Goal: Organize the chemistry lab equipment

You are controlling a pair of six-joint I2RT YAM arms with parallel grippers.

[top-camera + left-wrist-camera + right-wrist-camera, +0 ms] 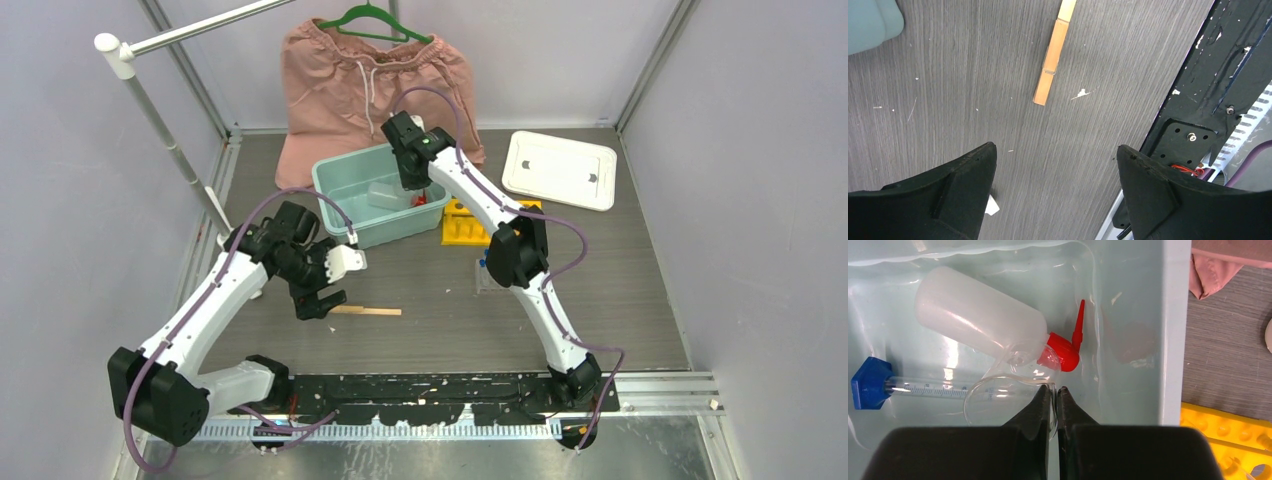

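The clear beaker should go down with my right gripper into the open space beside the red nozzle. Then my right gripper should open.
Inside the teal bin [1175, 330] lie a white squeeze bottle [978, 320] with a red nozzle and a clear blue-capped tube [923, 388]. My right gripper [1055, 389] is down in the bin, shut on the rim of the tiny clear beaker [998, 400]. In the top view the right gripper [415, 185] hangs over the bin [330, 190]. The wooden stick [365, 311] lies flat on the table. My left gripper [320, 303] hovers just left of it, open and holding nothing. In the left wrist view the stick [1053, 55] lies ahead of the left gripper [1057, 152].
A yellow tube rack [465, 225] sits right of the bin, with a clear rack [490, 275] in front of it. The white lid [558, 169] lies at the back right. Pink shorts [330, 90] hang behind the bin. The black base plate [1208, 75] borders the table's near edge.
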